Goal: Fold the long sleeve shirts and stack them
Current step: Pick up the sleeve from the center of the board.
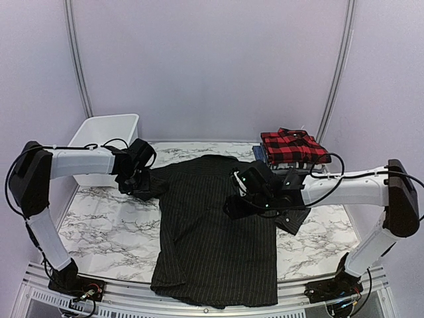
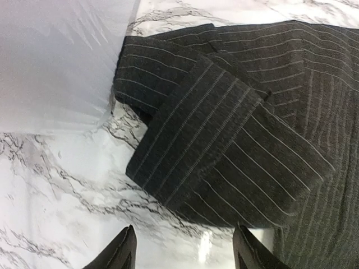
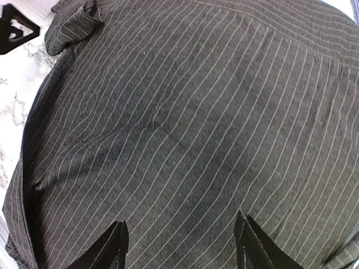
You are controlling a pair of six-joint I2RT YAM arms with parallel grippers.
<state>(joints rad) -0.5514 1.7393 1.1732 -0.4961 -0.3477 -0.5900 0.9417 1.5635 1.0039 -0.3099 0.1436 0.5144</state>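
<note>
My open left gripper lowers onto the near part of the folded sleeve's cuff (image 2: 176,178) next, as that cloth lies below it, just beyond its parted fingers.
A large black pinstriped long sleeve shirt (image 1: 212,245) lies spread on the marble table (image 1: 106,232), hem toward the near edge. Its left sleeve (image 2: 224,145) is folded back onto itself beside the shoulder. My left gripper (image 1: 140,189) hangs just off that folded sleeve, open (image 2: 186,232), with only bare marble between its fingers. Over the shirt's upper right part my right gripper (image 1: 233,207) also stands open (image 3: 180,224), holding nothing, and pinstriped cloth (image 3: 185,123) fills its view. At the back right sits a stack of folded shirts with a red-and-black plaid one (image 1: 291,146) on top and a blue one (image 1: 258,154) under it.
A white plastic bin (image 1: 106,142) stands at the back left, close behind the left gripper, and its wall (image 2: 56,61) shows right beside the folded sleeve. The shirt's right sleeve (image 1: 291,222) pokes out from under the right arm. White walls ring the table.
</note>
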